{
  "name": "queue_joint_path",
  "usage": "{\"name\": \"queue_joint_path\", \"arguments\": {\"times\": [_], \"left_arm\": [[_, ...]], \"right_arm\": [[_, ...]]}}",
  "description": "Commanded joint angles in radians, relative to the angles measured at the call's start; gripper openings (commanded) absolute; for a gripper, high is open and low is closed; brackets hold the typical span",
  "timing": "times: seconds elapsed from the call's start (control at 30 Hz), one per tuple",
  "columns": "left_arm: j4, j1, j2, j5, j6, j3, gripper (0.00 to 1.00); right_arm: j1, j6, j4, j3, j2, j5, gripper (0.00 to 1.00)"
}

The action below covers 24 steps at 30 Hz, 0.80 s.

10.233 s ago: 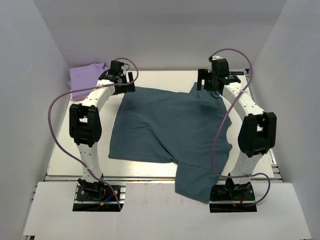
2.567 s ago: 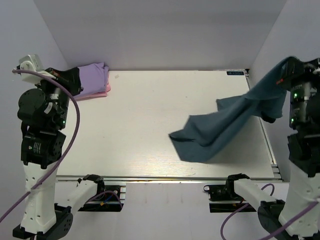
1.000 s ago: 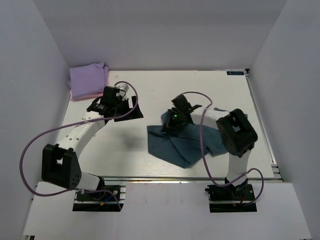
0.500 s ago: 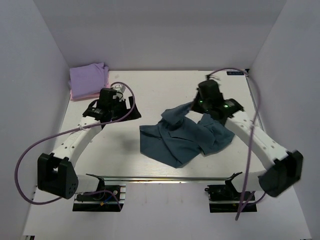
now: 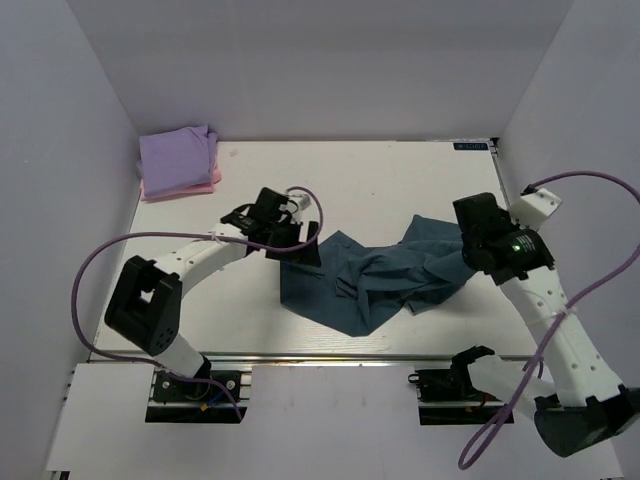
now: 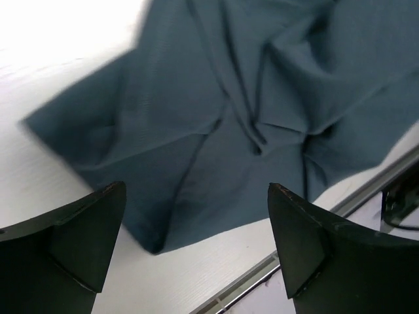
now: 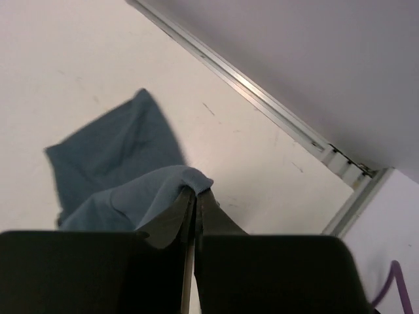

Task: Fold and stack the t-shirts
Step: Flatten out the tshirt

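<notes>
The shirt's fold tip (image 5: 346,292) (image 6: 259,145) stands raised below my left gripper and to its right in the top view. The gripper's fingers move over and down astride it next.
The dark teal-blue t-shirt (image 5: 365,285) lies crumpled on the white table, right of centre. My right gripper (image 5: 462,248) is shut on a fold of it at its right end. In the right wrist view the cloth (image 7: 118,163) wraps over my closed right gripper (image 7: 197,191). My left gripper (image 5: 303,252) hovers open over the shirt's left edge; in the left wrist view the rumpled shirt (image 6: 216,111) fills the space beyond the left gripper (image 6: 196,190), with nothing between its fingers. A folded lavender t-shirt (image 5: 178,155) rests on a pink one (image 5: 203,186) at the back left corner.
White walls enclose the table on three sides. A metal rail (image 5: 330,354) runs along the near edge, also seen as the rail (image 6: 262,278) in the left wrist view. Another rail (image 7: 262,98) borders the table's right side near my right gripper.
The right gripper has swung to the right and drawn the teal shirt's fold with it. The left arm has moved right, up to the shirt's left edge.
</notes>
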Motion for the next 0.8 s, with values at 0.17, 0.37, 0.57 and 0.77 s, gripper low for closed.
{"name": "queue_joint_path", "arguments": {"times": [0.17, 0.37, 0.57, 0.77], "left_arm": [[0.002, -0.168, 0.087, -0.023, 0.050, 0.061, 0.84], [0.014, -0.235, 0.208, -0.069, 0.059, 0.144, 0.71], [0.037, -0.264, 0.287, -0.079, 0.069, 0.176, 0.65], [0.037, -0.264, 0.353, -0.079, 0.069, 0.224, 0.59]], "right_arm": [[-0.073, 0.080, -0.014, -0.108, 0.183, 0.060, 0.00], [-0.116, 0.014, 0.067, -0.150, 0.209, 0.037, 0.00], [-0.155, -0.053, 0.157, -0.184, 0.189, -0.024, 0.00], [-0.185, -0.107, 0.222, -0.213, 0.163, -0.070, 0.00]]}}
